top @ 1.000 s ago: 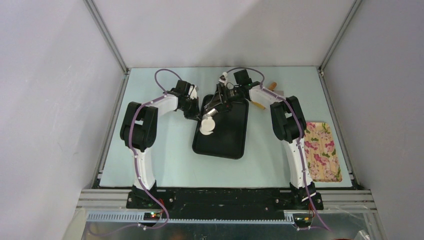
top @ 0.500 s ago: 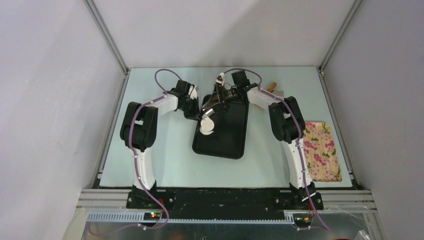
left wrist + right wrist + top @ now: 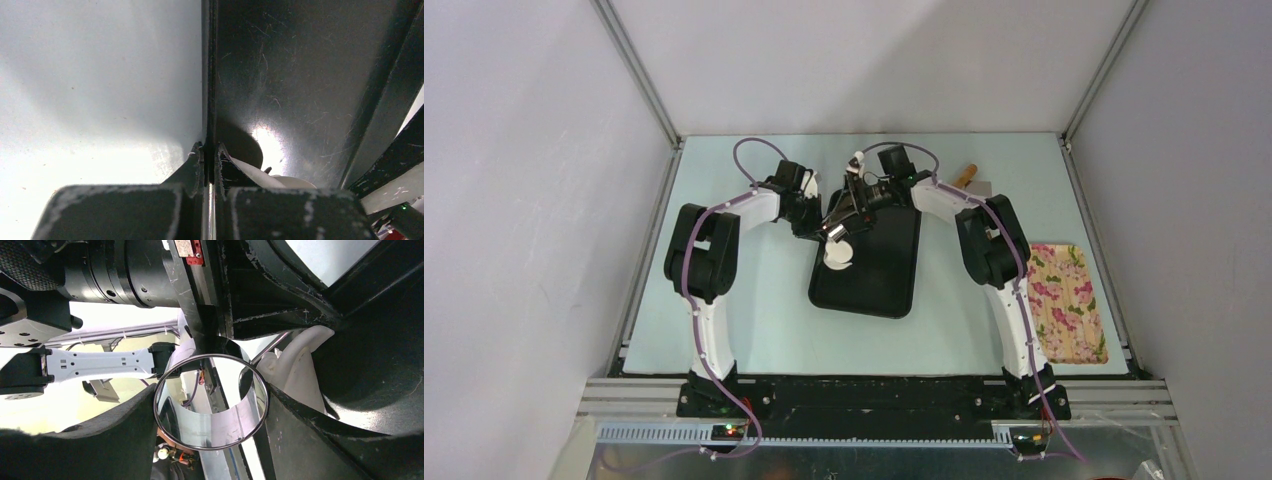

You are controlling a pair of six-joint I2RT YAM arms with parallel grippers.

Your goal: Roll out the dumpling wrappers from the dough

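The robot's right gripper should next turn downward, move right in the top view and let go of the metal ring cutter on the bottom of the tray beside the dough [image 3: 837, 258], because that spot is bare.
The dough [image 3: 837, 258] is a flattened white round at the far left of the black tray [image 3: 879, 275]. My left gripper [image 3: 815, 230] is shut on the tray's left rim; the left wrist view shows its fingertips [image 3: 210, 159] pinching the rim [image 3: 208, 90], with the dough [image 3: 260, 176] just beside them. My right gripper [image 3: 838, 228] is shut on a round steel ring cutter, one open end toward the camera. It holds the ring cutter over the far edge of the dough [image 3: 299, 371], close to the left gripper.
A wooden rolling pin [image 3: 965, 175] lies at the back right of the pale table. A floral tray [image 3: 1069, 302] sits at the right edge. Aluminium frame posts and grey walls enclose the table.
My right gripper has moved a little way left and nearer with the steel ring cutter, which was already by the dough's far edge. The left gripper and the tray have not moved.
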